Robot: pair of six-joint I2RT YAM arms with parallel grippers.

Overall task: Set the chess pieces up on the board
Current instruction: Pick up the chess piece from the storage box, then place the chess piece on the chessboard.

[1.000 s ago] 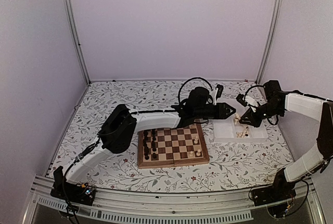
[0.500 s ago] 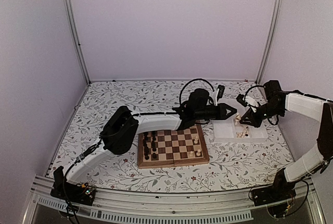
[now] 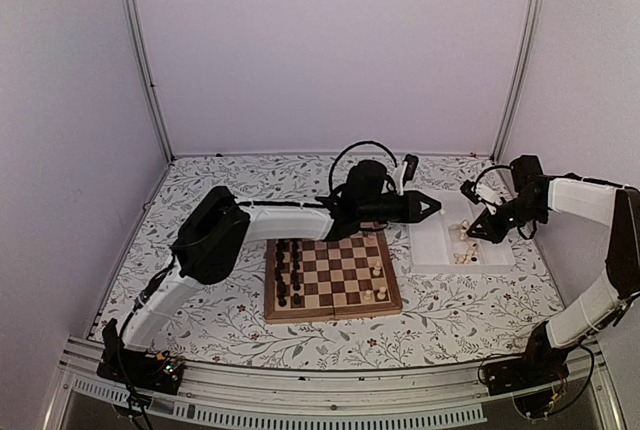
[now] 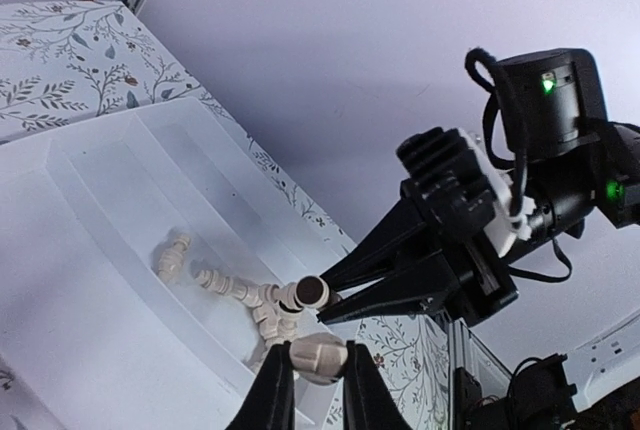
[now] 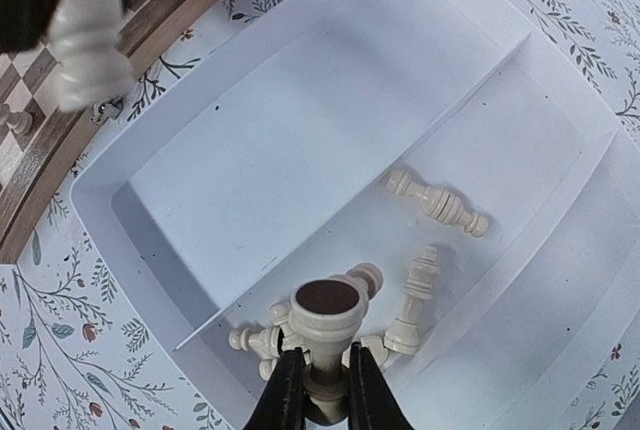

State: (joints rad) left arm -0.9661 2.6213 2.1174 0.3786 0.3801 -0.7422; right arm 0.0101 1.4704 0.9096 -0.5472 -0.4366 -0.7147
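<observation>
The pale pieces stand along the far side of the board by the tray, so my left gripper needs to shift to the left in the top view and lower onto that far part of the board.
The board (image 3: 333, 307) lies in the middle of the table, with a few pale chess pieces (image 3: 378, 281) on its right side. My left gripper (image 3: 432, 207) is shut on a cream piece (image 4: 318, 358), held in the air at the left end of the white tray (image 3: 432, 253). My right gripper (image 3: 478, 233) is shut on a cream piece (image 5: 325, 318) by its stem, base towards the camera, above the tray's middle compartment. Several loose cream pieces (image 5: 437, 200) lie in that compartment. The board's corner (image 5: 150, 25) shows in the right wrist view.
Dark pieces (image 3: 290, 275) stand on the board's left columns. The white ridged tray (image 5: 300, 100) sits right of the board, its outer compartments bare. The two grippers are close together over the tray; the right gripper (image 4: 335, 295) shows just beyond the left one.
My left gripper has drawn back a little to the left and up with its piece. My right gripper has shifted slightly to the right, still holding its piece.
</observation>
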